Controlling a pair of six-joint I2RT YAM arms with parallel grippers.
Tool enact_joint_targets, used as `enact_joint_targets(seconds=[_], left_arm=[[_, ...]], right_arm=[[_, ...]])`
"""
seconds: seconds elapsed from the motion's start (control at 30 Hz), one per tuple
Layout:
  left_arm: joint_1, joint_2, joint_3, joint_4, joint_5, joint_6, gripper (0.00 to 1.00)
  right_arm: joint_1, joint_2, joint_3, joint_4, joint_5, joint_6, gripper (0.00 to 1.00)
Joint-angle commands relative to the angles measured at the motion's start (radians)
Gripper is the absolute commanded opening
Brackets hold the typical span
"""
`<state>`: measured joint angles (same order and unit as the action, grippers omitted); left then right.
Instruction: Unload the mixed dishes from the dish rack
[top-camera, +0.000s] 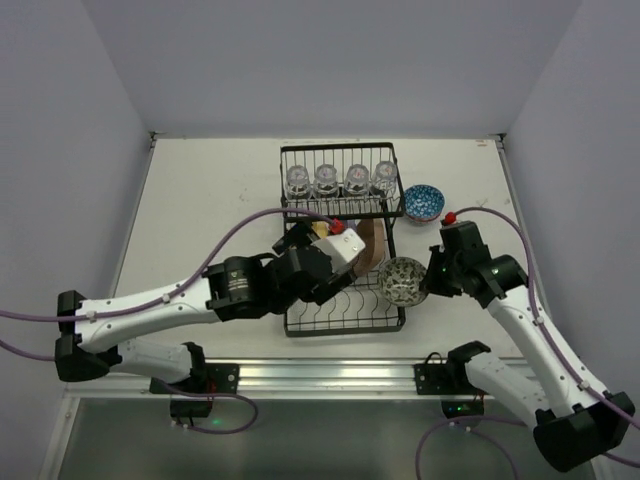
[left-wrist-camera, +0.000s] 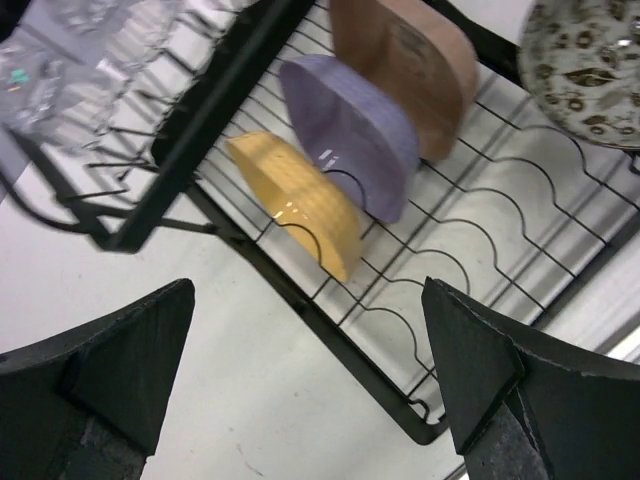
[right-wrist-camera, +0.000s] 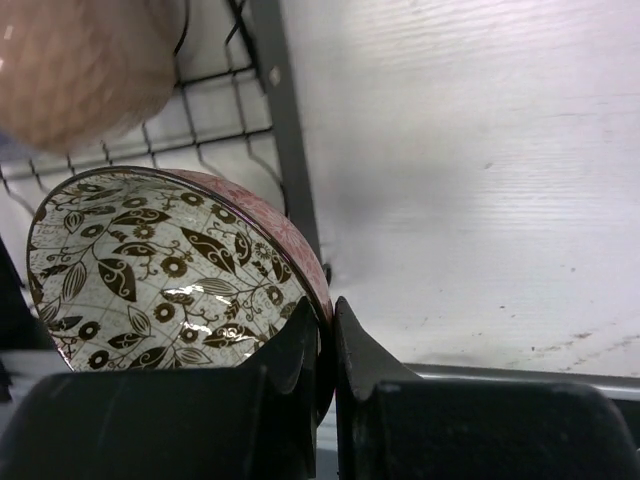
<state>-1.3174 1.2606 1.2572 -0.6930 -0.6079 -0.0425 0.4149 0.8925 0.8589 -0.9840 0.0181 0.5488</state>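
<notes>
The reddish bowl should go outward in my right gripper next, then down inside the blue bowl and be released there, because the blue one sits outward of my gripper.
The black wire dish rack stands mid-table. Several clear glass cups sit on its raised shelf. Yellow, purple and tan plates stand on edge in the lower tray. My left gripper hangs open above the rack's corner and the table beside it, holding nothing. My right gripper is shut on the rim of a reddish bowl with a leaf pattern inside, held at the rack's right edge. A blue bowl rests on the table right of the rack.
White walls close the table on the left, back and right. The rack's side bar runs just beyond the held bowl. Bare tabletop lies to the right of it. A metal rail with both arm bases lines the near edge.
</notes>
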Motion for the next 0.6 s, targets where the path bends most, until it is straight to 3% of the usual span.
enact_joint_targets(seconds=[0.0, 0.27, 0.57], left_arm=[[0.075, -0.072, 0.044, 0.046, -0.090, -0.089, 1.00], [0.224, -0.173, 0.022, -0.056, -0.177, -0.295, 1.00], [0.228, -0.316, -0.240, -0.011, -0.144, -0.303, 1.00]], right_arm=[[-0.124, -0.006, 0.028, 0.054, 0.026, -0.023, 0.00], [-0.482, 0.178, 0.209, 0.266, 0.000, -0.032, 0.00], [-0.496, 0.676, 0.574, 0.352, -0.001, -0.006, 0.00]])
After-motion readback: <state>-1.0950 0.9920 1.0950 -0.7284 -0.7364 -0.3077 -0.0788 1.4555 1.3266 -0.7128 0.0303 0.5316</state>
